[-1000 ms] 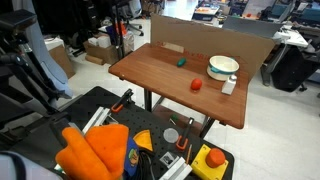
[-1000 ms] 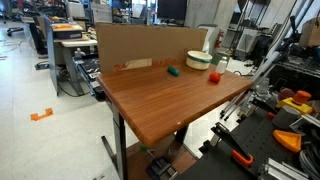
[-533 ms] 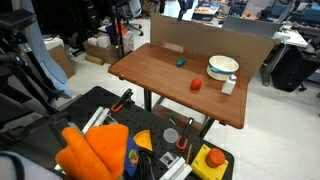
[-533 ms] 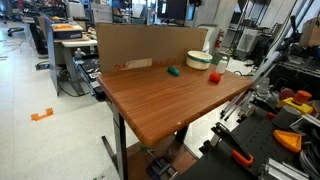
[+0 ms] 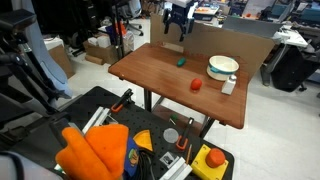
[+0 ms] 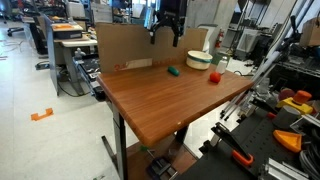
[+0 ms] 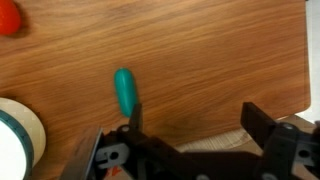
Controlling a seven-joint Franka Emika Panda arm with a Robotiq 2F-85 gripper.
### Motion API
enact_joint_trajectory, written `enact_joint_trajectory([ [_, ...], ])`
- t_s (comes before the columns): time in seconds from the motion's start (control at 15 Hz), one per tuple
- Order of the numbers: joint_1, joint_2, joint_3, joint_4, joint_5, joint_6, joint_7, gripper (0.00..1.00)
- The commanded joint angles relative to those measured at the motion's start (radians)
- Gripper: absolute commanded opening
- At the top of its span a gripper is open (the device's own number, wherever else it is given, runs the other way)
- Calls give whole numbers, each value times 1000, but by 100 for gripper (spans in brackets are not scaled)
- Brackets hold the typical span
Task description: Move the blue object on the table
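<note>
My gripper is above the teal chunk (image 5: 181, 62) (image 7: 125, 91), which is outside my fingers on the left in the wrist view. It will move left in that view next and lower its fingers around the chunk.
The blue object (image 5: 181, 61) is a tiny teal chunk lying on the reddish-brown table (image 5: 160, 78), near the far side; it also shows in the other exterior view (image 6: 173, 71). My gripper (image 5: 178, 22) hangs open and empty above the table's far edge, over the cardboard wall, and is seen in both exterior views (image 6: 165, 24). In the wrist view the gripper (image 7: 198, 122) is open over bare wood (image 7: 210, 50). The teal chunk (image 7: 125, 91) lies just beyond the left fingertip (image 7: 135, 114), outside the jaws.
A small red lump (image 5: 196, 85) (image 7: 8, 17) and a white teal-rimmed bowl (image 5: 223, 67) (image 6: 199, 60) (image 7: 18, 135) sit on the table. A cardboard wall (image 6: 140, 45) lines its far edge. A black tool-strewn surface (image 5: 130, 140) lies in front.
My gripper has come into both exterior views from the top and now hangs above the far edge of the table. The objects on the table have not moved.
</note>
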Motion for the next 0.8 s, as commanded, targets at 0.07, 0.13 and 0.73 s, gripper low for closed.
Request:
enact_joint_trajectory([
  [0.07,15,102,-31,83,-9,41,-20,100],
  [0.13,14,117,-35,93,-10,38,-18,100],
  [0.73,-3,174,-102,82,-35,51,-24,100],
])
